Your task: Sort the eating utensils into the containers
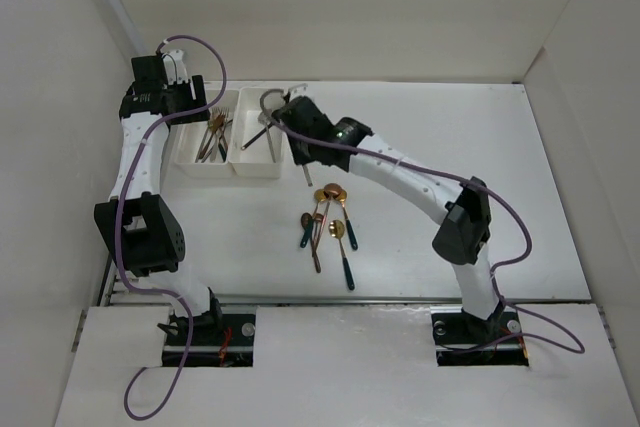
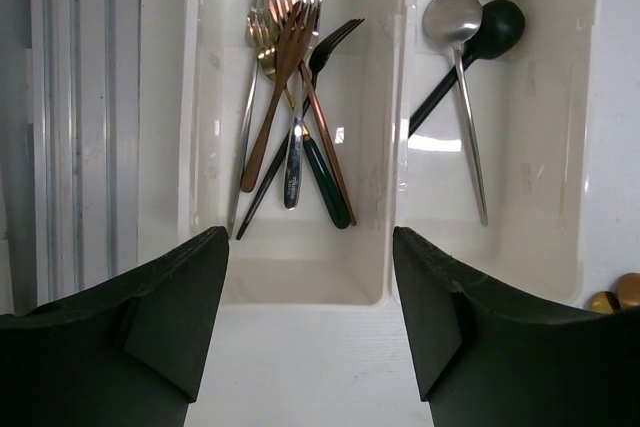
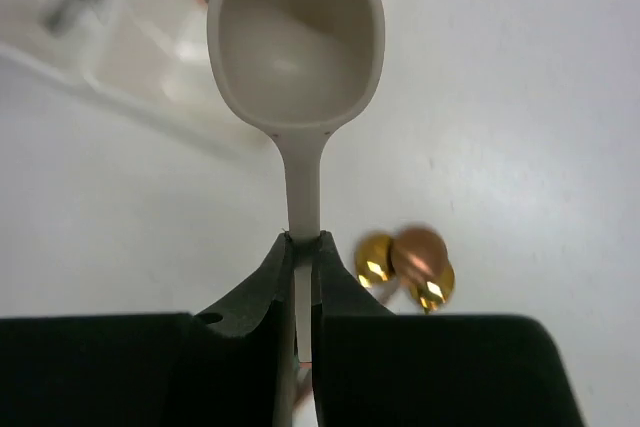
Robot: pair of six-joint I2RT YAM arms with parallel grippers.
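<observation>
I will next move my right gripper sideways to the left in the top view, over the bin holding spoons, and release the off-white spoon among its kind.
Two white bins stand side by side. The left bin [image 1: 200,162] [image 2: 215,247] holds several forks [image 2: 295,97] in copper, gold, silver and black. The right bin [image 1: 258,165] [image 2: 560,247] holds a silver spoon [image 2: 465,87] and a black spoon [image 2: 495,27]. My left gripper [image 1: 182,99] [image 2: 310,237] is open and empty, high above the bins. My right gripper [image 1: 300,155] [image 3: 303,242] is shut on the handle of an off-white spoon [image 1: 307,175] [image 3: 295,42], held in the air just right of the right bin. More utensils [image 1: 325,222] lie on the table: gold and copper spoons [image 3: 405,267] and teal-handled ones.
The loose utensils lie crossed over each other in a small pile [image 1: 335,237] at the table's middle, near side of the bins. White walls close the table at the back and both sides. The right arm's purple cable [image 1: 520,237] loops over the table's right part.
</observation>
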